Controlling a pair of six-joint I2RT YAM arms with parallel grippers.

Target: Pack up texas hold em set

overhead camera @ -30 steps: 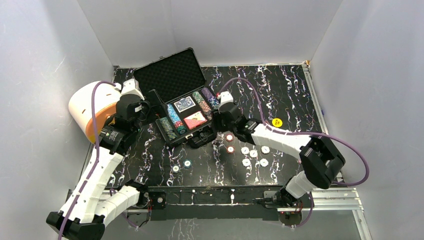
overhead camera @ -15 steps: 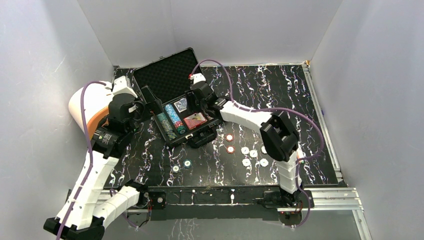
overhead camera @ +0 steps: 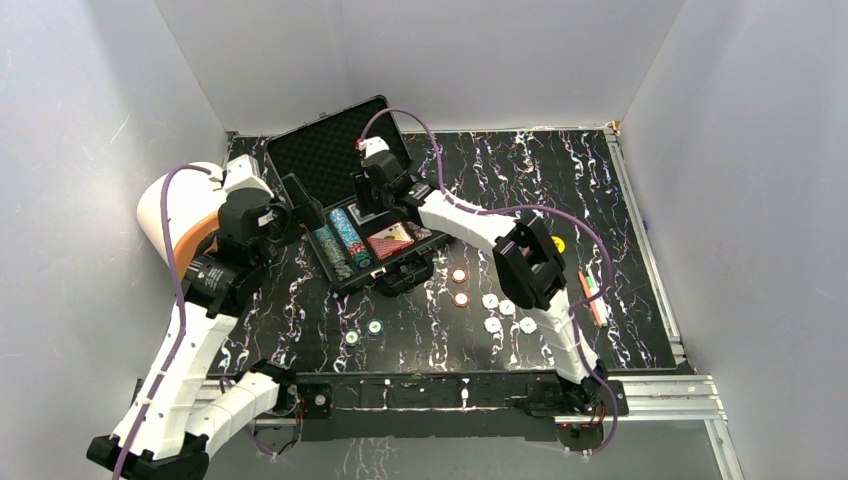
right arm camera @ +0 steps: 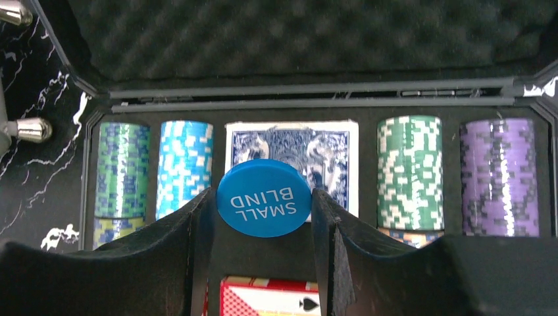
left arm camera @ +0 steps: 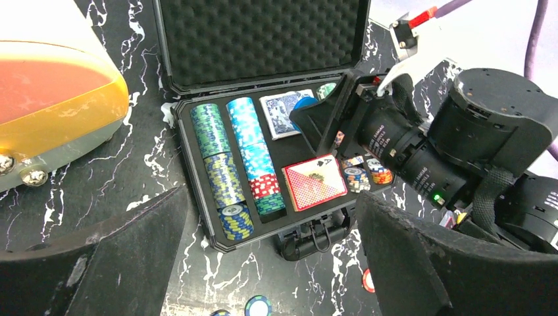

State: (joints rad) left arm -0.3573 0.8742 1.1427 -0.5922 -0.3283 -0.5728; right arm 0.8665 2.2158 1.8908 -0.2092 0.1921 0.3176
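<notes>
The blue card deck (right arm camera: 319, 148) lies flat under the SMALL BLIND button (right arm camera: 264, 197), so the right gripper will next lower the button onto the middle of the deck and open.
The black case (overhead camera: 338, 150) lies open, its foam lid tilted back and chip rows (overhead camera: 345, 240) in the tray. My right gripper (overhead camera: 373, 203) hovers over the tray, shut on a blue "SMALL BLIND" button (right arm camera: 264, 197), above the blue card deck (right arm camera: 319, 148); a red deck (right arm camera: 270, 299) lies nearer. My left gripper (overhead camera: 300, 205) is open and empty at the case's left side; its wrist view (left arm camera: 273, 263) shows the tray's chip rows, with the handle (left arm camera: 316, 240) off to the front. Loose chips (overhead camera: 461, 298) lie in front of the case. The yellow button (overhead camera: 556, 244) peeks out beside the right arm.
A big white-and-orange cylinder (overhead camera: 180, 215) stands left of the case, close to my left arm. An orange-green pen (overhead camera: 593, 297) lies at the right. Two blue-green chips (overhead camera: 374, 326) lie near the front. Grey walls enclose the table.
My right arm has swung left from the case's right front corner to over the tray, carrying the blue button. The pen came into view. My left gripper shifted slightly.
</notes>
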